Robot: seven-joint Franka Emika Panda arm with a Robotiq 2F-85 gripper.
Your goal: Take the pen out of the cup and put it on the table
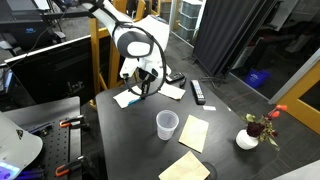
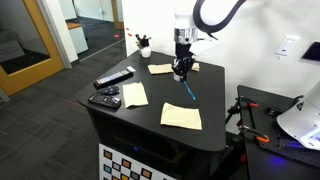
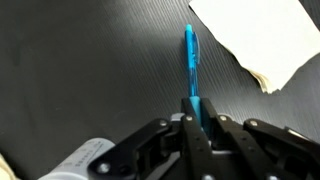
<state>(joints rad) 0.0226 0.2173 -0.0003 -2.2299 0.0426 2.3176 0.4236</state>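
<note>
The gripper next comes down toward the bare tabletop [image 3: 212,70] beside the napkin, which lies below it. It then releases the pen [image 3: 190,58], which still slants above the table.
My gripper [image 3: 195,115] is shut on one end of the thin blue-teal pen [image 3: 190,58]. The pen points away from the jaws, over the dark table [image 3: 80,70]. In an exterior view the gripper [image 2: 181,72] hangs low over the far part of the table [image 2: 215,120], and the pen [image 2: 189,89] slants down from it toward the tabletop. The translucent cup [image 1: 167,124] stands upright and empty on the table, in front of the gripper [image 1: 145,86] and apart from it. I can make out part of the cup at the lower left in the wrist view.
Beige napkins lie on the table [image 1: 193,132] [image 2: 181,116] [image 2: 135,94], and one lies beside the pen [image 3: 255,40]. Three black remotes [image 2: 113,78] [image 2: 105,98] lie near one edge. A white vase with a red flower [image 1: 248,138] stands at a corner.
</note>
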